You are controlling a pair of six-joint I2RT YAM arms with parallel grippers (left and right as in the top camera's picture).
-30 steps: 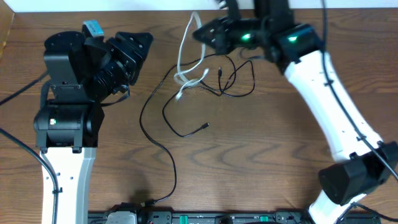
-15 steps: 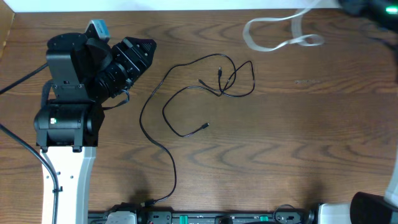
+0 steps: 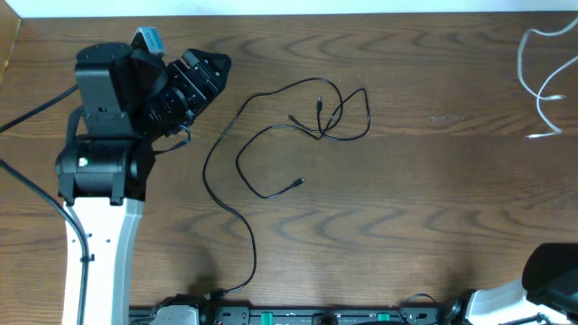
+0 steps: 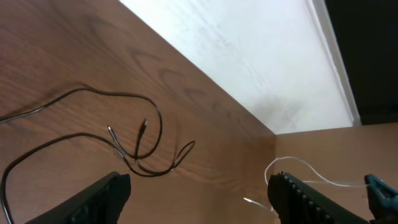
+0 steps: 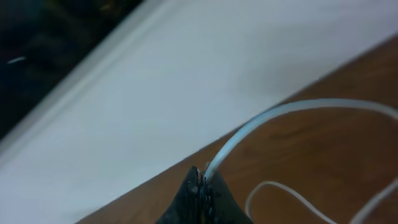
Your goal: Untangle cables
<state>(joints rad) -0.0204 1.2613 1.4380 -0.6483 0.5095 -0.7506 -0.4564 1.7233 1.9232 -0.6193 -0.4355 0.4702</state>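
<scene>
My right gripper will next lower the white cable (image 3: 542, 86) to the bare wood under its hanging loops and release it, as that spot is apart from the black cable.
The black cable (image 3: 271, 135) lies in loose loops on the wooden table, mid-left; its looped end also shows in the left wrist view (image 4: 134, 146). The white cable (image 3: 542, 86) hangs in loops at the far right edge, apart from the black one; it also shows in the left wrist view (image 4: 311, 177). My right gripper (image 5: 202, 186) is shut on the white cable (image 5: 280, 115); the gripper itself is outside the overhead view. My left gripper (image 4: 199, 186) is open and empty, above the table left of the black cable, seen overhead (image 3: 203, 72).
The table's white far edge (image 3: 271, 7) runs along the top. A black equipment bar (image 3: 298, 316) lies along the front edge, where the black cable's long tail ends. The right arm's base (image 3: 551, 280) is at bottom right.
The right arm pulled the white cable off the black cable and carried it from the middle to the far right edge. The black cable stayed. The left arm shifted slightly.
</scene>
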